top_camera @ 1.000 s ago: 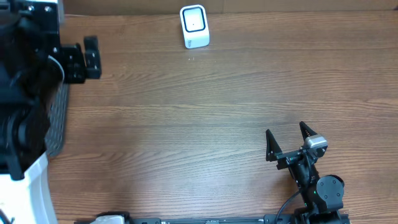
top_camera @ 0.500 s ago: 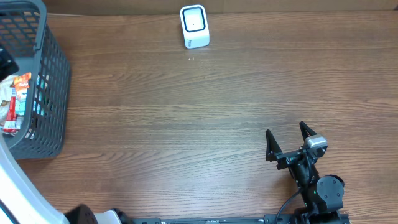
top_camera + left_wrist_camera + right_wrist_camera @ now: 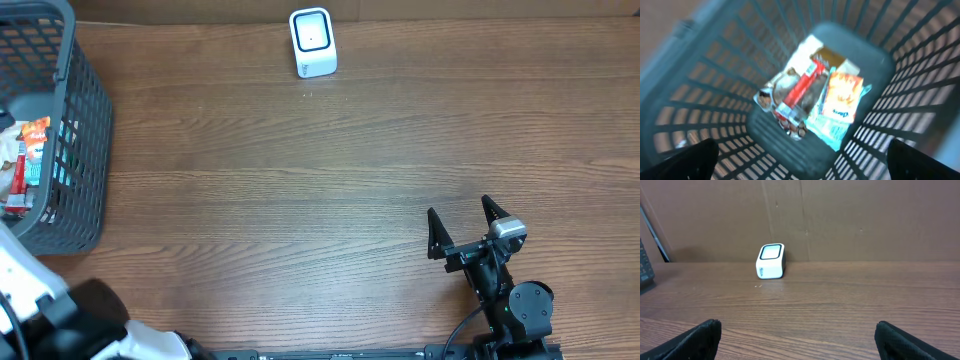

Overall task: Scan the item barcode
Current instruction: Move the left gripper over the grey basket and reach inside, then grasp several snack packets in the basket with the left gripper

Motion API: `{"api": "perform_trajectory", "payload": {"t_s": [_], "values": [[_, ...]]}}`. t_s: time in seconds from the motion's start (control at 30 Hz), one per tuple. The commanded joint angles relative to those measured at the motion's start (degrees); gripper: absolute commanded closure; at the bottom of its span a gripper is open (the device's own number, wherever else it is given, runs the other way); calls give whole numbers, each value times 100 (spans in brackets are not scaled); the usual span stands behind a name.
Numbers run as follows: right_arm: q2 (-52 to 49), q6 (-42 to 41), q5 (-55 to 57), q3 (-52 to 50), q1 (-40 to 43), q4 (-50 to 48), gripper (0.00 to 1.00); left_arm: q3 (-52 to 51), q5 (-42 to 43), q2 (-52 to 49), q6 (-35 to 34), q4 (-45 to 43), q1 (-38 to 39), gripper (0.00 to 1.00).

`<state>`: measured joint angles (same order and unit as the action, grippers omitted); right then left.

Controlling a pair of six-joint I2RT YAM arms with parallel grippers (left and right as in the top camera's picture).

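My left gripper should next go down between the basket's mesh sides onto the orange and teal packet (image 3: 36, 145) (image 3: 840, 107), because it lies uncovered in the basket below my open left gripper.
A grey mesh basket (image 3: 75, 120) stands at the table's left edge with several snack packets (image 3: 25, 160) in it. In the blurred left wrist view I look down into the basket (image 3: 705, 75) at a red packet (image 3: 800, 92) and an orange and teal packet (image 3: 840, 107). My left gripper (image 3: 802, 165) hangs open above them, holding nothing. The white barcode scanner (image 3: 313, 42) stands at the table's far edge and also shows in the right wrist view as the scanner (image 3: 771, 261). My right gripper (image 3: 460, 210) rests open and empty at the near right, seen again as the right gripper (image 3: 800, 340).
The left arm's white and black body (image 3: 60, 320) fills the near left corner. A brown cardboard wall (image 3: 840, 215) rises behind the scanner. Bare wooden table (image 3: 300, 200) lies between basket, scanner and right arm.
The left arm, which covered the basket a second ago, has swung toward the near left corner, uncovering the basket. The right arm has not moved.
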<state>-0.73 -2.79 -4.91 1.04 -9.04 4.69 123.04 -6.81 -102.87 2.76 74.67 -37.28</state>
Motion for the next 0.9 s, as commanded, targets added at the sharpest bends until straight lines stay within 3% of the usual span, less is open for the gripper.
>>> {"api": "perform_trajectory", "payload": {"t_s": [0.0,0.6,0.87], "values": [[55,-22,59,-57,2,-26,0,9,162,-393,387,28,-31,0],[55,-22,59,-57,2,-26,0,7,1137,-2129,1235,83,-31,0],[55,-22,59,-57,2,-26,0,4,1132,-2691,1248,179,-31,0]]}}
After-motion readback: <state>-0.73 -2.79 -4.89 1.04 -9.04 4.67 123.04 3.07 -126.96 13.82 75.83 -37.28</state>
